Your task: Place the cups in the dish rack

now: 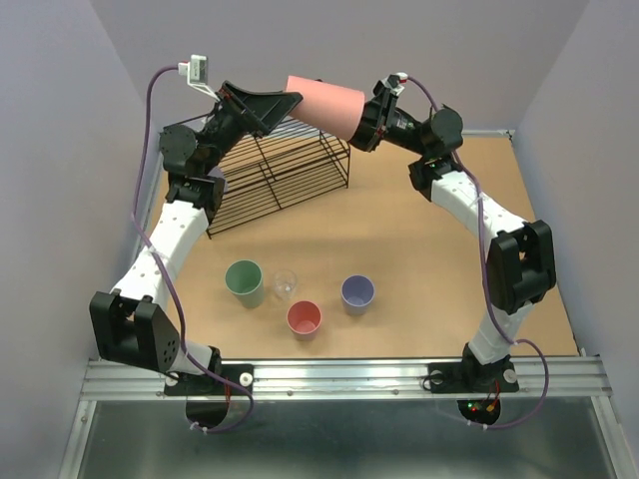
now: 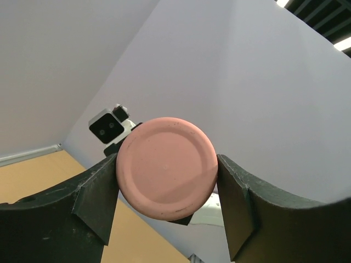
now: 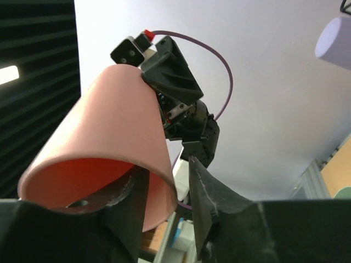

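Observation:
My left gripper should turn downward next and lower the cup opening-first onto the rack's wire bottom to release it, because the rack is below my gripper.
A salmon-pink cup (image 1: pixel 324 105) hangs on its side in the air over the back of the black wire dish rack (image 1: pixel 285 170). My left gripper (image 1: pixel 285 103) is shut on its base; in the left wrist view both fingers press the round bottom (image 2: pixel 166 167). My right gripper (image 1: pixel 364 120) is at the rim end. One finger is inside the mouth and the other (image 3: pixel 205 192) stands just clear of the wall (image 3: pixel 109 131), so it is open. On the table stand a green cup (image 1: pixel 244 280), a small clear cup (image 1: pixel 285 284), a second pink cup (image 1: pixel 304 318) and a purple cup (image 1: pixel 357 291).
The rack sits at the back left of the brown table (image 1: pixel 429 279), close to the left wall. The standing cups form a loose row near the front middle. Both arm bases are bolted to the metal rail (image 1: pixel 339 374) at the near edge.

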Motion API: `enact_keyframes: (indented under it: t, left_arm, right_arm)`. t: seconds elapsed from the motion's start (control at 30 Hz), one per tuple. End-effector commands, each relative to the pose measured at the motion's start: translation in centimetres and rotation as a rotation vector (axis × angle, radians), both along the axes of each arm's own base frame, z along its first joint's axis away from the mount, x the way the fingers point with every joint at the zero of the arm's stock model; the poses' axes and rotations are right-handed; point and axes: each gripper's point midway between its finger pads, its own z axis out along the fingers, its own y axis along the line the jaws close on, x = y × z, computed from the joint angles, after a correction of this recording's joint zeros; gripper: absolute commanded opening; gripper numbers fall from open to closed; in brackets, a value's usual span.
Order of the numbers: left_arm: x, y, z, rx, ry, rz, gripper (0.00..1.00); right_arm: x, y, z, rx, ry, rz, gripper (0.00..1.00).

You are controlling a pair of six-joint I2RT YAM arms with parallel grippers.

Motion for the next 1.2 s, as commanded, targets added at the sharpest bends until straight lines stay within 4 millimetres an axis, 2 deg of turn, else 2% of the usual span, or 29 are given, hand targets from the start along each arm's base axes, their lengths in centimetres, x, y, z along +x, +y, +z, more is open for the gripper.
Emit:
enact_keyframes:
  t: [0.0, 0.1, 0.2, 0.27, 0.3, 0.37, 0.53, 0.63, 0.67, 0.7, 0.73, 0.8, 0.83, 0.87, 1.07, 1.17]
  left_arm:
    - [-1.4, 0.1, 3.6, 0.059, -0.113, 0.026, 0.00]
    - [0.0, 1.3, 3.3, 0.111, -0.110, 0.102, 0.00]
    - [1.6, 3.5, 2.5, 0.152, -0.083, 0.182, 0.00]
    - [3.2, 5.2, 1.3, 0.205, -0.058, 0.251, 0.00]
    - [4.2, 5.9, 0.1, 0.238, -0.008, 0.288, 0.00]
    - [5.5, 6.8, -0.2, 0.291, 0.007, 0.361, 0.00]
    - [8.2, 8.1, -2.6, 0.491, 0.042, 0.469, 0.00]
    - [9.1, 8.8, -3.8, 0.558, 0.078, 0.533, 0.00]
    - [10.2, 9.6, -4.7, 0.611, 0.089, 0.599, 0.00]
    - [10.4, 9.7, -6.1, 0.670, 0.129, 0.617, 0.00]
    - [10.5, 9.2, -5.7, 0.704, 0.117, 0.638, 0.00]
    - [11.8, 9.7, -8.2, 0.829, 0.166, 0.709, 0.00]
    - [12.4, 8.9, -9.0, 0.860, 0.172, 0.706, 0.00]
    - [12.7, 9.4, -9.8, 0.903, 0.188, 0.730, 0.00]
    - [14.4, 9.2, -13.4, 0.988, 0.234, 0.754, 0.00]
    - [15.1, 10.4, -14.8, 1.037, 0.268, 0.815, 0.00]
  right_arm:
    - [-0.9, 0.1, -1.0, -0.007, -0.009, 0.021, 0.43]
    - [-1.0, 0.0, -2.8, -0.027, 0.042, 0.025, 0.46]
    - [-1.4, -0.2, -4.2, -0.046, 0.077, 0.030, 0.49]
    - [-1.7, -0.5, -4.7, -0.056, 0.098, 0.029, 0.49]
    - [-1.6, -0.7, -6.1, -0.071, 0.136, 0.026, 0.49]
    - [-1.7, -1.2, -6.7, -0.082, 0.162, 0.020, 0.49]
    - [-1.8, -2.7, -8.6, -0.114, 0.209, -0.005, 0.49]
    - [-1.8, -3.1, -8.7, -0.127, 0.208, -0.014, 0.49]
    - [-1.7, -3.2, -8.8, -0.130, 0.207, -0.018, 0.48]
    - [-1.8, -3.2, -8.8, -0.135, 0.208, -0.017, 0.48]
    - [-1.8, -3.2, -8.9, -0.137, 0.211, -0.017, 0.48]
    - [-1.8, -3.2, -9.2, -0.146, 0.211, -0.020, 0.47]
    - [-1.9, -3.2, -9.3, -0.149, 0.209, -0.020, 0.46]
    - [-1.8, -3.3, -9.5, -0.153, 0.217, -0.024, 0.46]
    - [-1.8, -3.3, -9.7, -0.161, 0.213, -0.027, 0.43]
    - [-1.7, -3.2, -9.5, -0.165, 0.207, -0.028, 0.42]
